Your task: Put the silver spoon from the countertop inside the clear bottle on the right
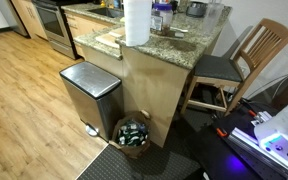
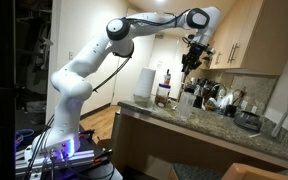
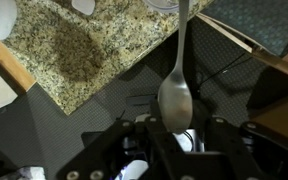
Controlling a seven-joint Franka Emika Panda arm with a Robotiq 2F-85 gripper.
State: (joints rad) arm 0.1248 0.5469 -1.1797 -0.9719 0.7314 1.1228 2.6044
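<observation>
The spoon's handle leads down toward the bottle's opening [image 2: 188, 94] [image 3: 163, 4] next, as my gripper lowers from high above the clear bottle and releases the spoon's bowl end.
In the wrist view my gripper [image 3: 176, 125] is shut on the bowl end of the silver spoon [image 3: 176, 92]. The spoon's thin handle points away from the jaws toward the edge of the speckled granite countertop [image 3: 64, 50]. In an exterior view the gripper [image 2: 191, 64] hangs high above the countertop [image 2: 214, 120], over the clear bottle [image 2: 187, 101] and apart from it. The spoon is too small to make out there. A pale round rim [image 3: 164, 4] by the handle tip may be the bottle's mouth; I cannot tell.
A white paper-towel roll [image 2: 144, 82] and a see-through container with blue top [image 2: 164, 92] stand beside the bottle; the roll [image 1: 136, 22] also shows in an exterior view. Dishes [image 2: 219, 97] crowd the far counter. A steel bin [image 1: 89, 92], a brown paper bag of cans [image 1: 134, 133] and a wooden chair [image 1: 252, 58] stand below.
</observation>
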